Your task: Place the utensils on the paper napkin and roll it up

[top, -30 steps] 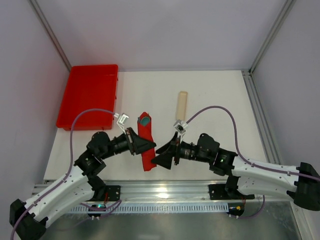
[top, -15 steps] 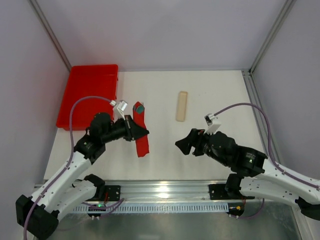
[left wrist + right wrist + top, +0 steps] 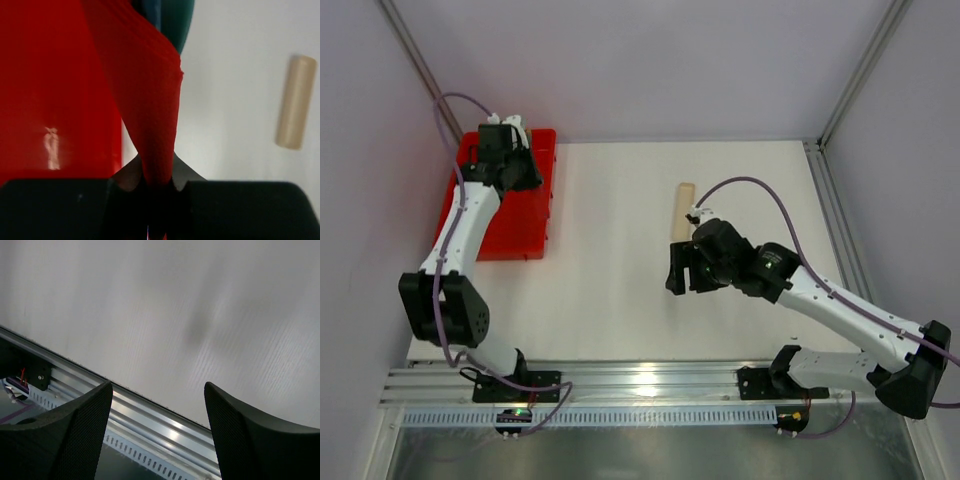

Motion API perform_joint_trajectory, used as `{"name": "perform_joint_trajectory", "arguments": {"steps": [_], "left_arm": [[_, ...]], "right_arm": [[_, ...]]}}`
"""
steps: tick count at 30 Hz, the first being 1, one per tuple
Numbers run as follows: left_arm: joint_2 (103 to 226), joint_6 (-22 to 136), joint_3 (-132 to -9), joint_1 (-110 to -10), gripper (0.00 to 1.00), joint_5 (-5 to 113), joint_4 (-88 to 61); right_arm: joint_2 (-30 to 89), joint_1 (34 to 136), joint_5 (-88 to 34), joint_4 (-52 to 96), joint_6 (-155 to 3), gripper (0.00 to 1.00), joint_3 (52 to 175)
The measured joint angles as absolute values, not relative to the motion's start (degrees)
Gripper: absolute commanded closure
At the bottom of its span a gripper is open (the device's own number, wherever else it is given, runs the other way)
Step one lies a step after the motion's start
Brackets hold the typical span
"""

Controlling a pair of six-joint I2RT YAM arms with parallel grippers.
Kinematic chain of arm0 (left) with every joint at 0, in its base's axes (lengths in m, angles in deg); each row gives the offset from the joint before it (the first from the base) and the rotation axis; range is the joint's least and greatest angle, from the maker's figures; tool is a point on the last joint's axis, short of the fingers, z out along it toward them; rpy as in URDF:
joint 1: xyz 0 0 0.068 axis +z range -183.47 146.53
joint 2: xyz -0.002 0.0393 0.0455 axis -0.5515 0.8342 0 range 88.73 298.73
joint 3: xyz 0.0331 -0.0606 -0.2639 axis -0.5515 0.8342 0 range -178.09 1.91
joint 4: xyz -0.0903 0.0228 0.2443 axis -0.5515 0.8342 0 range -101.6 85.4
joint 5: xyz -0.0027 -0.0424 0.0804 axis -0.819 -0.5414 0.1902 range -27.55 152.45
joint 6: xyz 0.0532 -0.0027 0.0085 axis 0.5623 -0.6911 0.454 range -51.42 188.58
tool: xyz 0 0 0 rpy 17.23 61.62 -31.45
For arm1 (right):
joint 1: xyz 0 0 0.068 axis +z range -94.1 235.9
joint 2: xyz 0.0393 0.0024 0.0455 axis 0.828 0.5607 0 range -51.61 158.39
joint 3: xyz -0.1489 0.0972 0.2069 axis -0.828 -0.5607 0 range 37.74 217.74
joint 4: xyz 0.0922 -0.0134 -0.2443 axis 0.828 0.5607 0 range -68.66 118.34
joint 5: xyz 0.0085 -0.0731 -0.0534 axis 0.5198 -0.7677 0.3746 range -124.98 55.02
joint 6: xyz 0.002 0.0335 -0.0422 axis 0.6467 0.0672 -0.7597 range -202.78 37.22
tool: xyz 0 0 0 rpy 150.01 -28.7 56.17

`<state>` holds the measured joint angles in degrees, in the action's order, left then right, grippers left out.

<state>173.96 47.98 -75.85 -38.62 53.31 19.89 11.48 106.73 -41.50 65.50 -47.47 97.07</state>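
Observation:
I will next lower the roll in my left gripper toward the left in its wrist view and let go, as the red tray's bare bottom is below there.
My left gripper [image 3: 155,175] is shut on the middle of the rolled red paper napkin [image 3: 150,95]. The dark teal ends of the utensils [image 3: 172,22] stick out of the roll's far end. In the top view the left gripper [image 3: 525,170] is over the right part of the red tray [image 3: 505,225], and the roll does not show there. My right gripper [image 3: 676,272] is open and empty above the middle of the table. Its two fingers [image 3: 65,435] stand wide apart over bare table.
The red tray [image 3: 50,90] lies at the back left. A pale beige strip [image 3: 686,200] lies at the table's centre back, just beyond the right arm, and shows in the left wrist view [image 3: 296,102]. An aluminium rail [image 3: 150,415] runs along the near edge.
The left arm has swung from the table's middle back left to over the tray, carrying the roll. The right gripper has stayed open and shifted right and back, next to the beige strip.

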Motion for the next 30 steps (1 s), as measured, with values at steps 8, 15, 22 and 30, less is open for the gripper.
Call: {"name": "perform_joint_trajectory", "arguments": {"steps": [8,15,22,30], "left_arm": [[193.41,64.57,-98.25,-30.73,1.00,63.91,29.13],[204.60,70.80,-100.85,-28.23,1.00,62.66,31.05],[212.47,72.20,-103.87,-24.89,1.00,45.18,33.48],[226.79,72.03,-117.77,-16.39,1.00,24.37,38.16]], "right_arm": [[17.43,98.64,-30.18,76.61,-51.14,0.24,109.33],[26.41,93.55,-27.80,88.41,-56.36,0.25,121.70],[33.86,90.53,-27.64,95.62,-60.36,0.25,131.25],[39.13,87.97,-26.57,97.00,-61.70,0.26,134.31]]}}
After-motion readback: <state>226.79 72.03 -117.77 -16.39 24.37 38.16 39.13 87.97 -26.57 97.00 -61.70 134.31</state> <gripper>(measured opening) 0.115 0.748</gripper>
